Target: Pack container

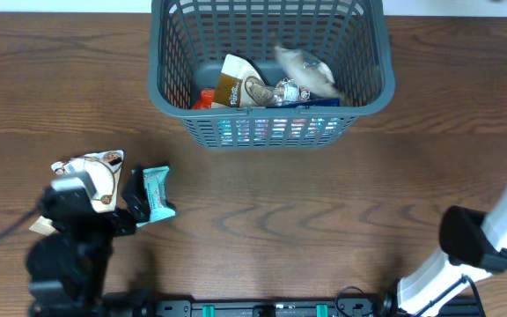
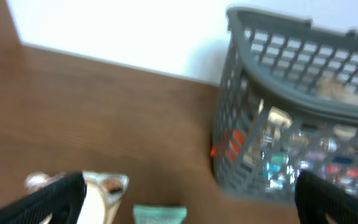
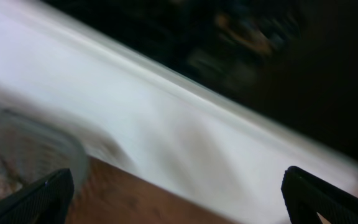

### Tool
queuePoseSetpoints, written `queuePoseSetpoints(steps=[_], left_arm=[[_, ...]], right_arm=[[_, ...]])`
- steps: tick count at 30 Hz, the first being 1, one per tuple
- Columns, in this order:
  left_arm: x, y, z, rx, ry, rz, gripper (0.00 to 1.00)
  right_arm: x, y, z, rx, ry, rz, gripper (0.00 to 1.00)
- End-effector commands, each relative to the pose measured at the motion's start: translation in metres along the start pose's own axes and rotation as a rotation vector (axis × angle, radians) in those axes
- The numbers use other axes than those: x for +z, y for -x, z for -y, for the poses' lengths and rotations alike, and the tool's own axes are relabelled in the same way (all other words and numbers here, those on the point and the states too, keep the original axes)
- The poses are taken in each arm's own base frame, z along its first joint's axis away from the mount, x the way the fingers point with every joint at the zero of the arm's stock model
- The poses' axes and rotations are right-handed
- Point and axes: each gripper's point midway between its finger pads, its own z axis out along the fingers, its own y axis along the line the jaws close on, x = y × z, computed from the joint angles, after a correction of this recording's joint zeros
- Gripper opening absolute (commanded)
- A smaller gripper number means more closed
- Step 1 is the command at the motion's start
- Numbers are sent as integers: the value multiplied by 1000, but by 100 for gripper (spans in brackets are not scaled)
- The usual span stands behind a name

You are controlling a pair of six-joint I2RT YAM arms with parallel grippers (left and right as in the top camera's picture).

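Observation:
My left gripper goes outward and tips to point down next, then lowers onto the teal packet point(image 1: 157, 192) point(image 2: 160, 214), flat on the tabletop.
The container point(image 1: 170, 88) is a large grey-green lattice basket at the back centre, also in the left wrist view point(image 2: 241, 134). It holds several snack packets, among them a brown-and-white one point(image 1: 236, 84) and a pale one point(image 1: 306, 69) that looks blurred. A white-and-brown packet point(image 1: 95, 169) and a teal packet point(image 1: 157, 192) lie on the table at the front left. My left gripper point(image 1: 104, 204) is open just in front of them; both show low between its fingers point(image 2: 191, 211). My right gripper point(image 3: 179, 205) is open and empty.
The right arm point(image 1: 473, 242) is at the front right corner, its wrist view blurred and aimed at a white wall, with the basket rim point(image 3: 23, 149) at the left. The wooden table point(image 1: 324, 211) lies between the arms.

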Motion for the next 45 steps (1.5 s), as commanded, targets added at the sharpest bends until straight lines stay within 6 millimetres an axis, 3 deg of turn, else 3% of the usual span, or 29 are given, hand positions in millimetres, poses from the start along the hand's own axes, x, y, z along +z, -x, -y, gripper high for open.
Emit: queuePoseSetpoints(steps=[1,4,9,17,23,28,38,45], left_arm=[[9,15,-8,39,92,-174,99],[23,4,-8,40,120,-406,99],[48,-35,-16,42,171,-726,99],[88,-88,-26,44,213,-988,99],[101,-120,-32,47,233,-1119,99],[120,-145,-37,46,227,-1081,99],[120,-204,-44,32,215,-1102,99],[122,-215,-47,33,214,-1093,99]], right_arm=[[19,-59,27,282,-24,-155,99],[16,-103,37,352,-26,-290,99],[28,-158,31,418,13,-455,99],[57,-210,11,461,73,-576,99],[65,-223,2,459,98,-601,99],[67,-223,0,439,107,-600,99],[69,-224,1,431,107,-597,99],[69,-224,-1,431,110,-599,99]])
